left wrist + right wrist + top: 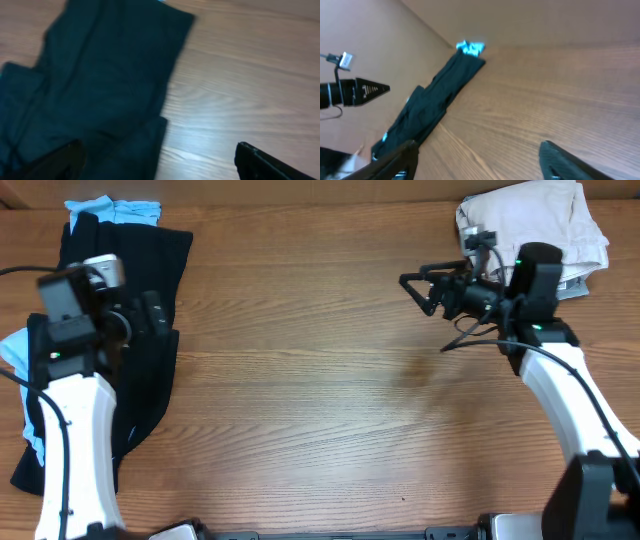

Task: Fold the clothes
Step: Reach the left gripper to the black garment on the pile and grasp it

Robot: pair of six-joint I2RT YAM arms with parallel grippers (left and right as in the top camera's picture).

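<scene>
My left gripper will move down and to the left in the overhead view, onto the black garment's middle (127, 366) (106, 144), and close, because one finger hangs over bare wood.
A plain black garment (150, 340) lies spread along the table's left side, over a light blue garment (112, 210) that shows at its top and lower left. My left gripper (150, 315) is open and hovers over the black garment (100, 80), holding nothing. My right gripper (420, 288) is open and empty above bare wood at the right, pointing left. In the right wrist view the black garment (427, 107) lies far off with the light blue garment (470, 48) at its far end. No white label shows.
A pile of folded cream cloth (530, 225) sits at the back right corner, behind the right arm. The wooden table (330, 400) stretches bare between the two arms. A cable (470, 340) hangs beside the right wrist.
</scene>
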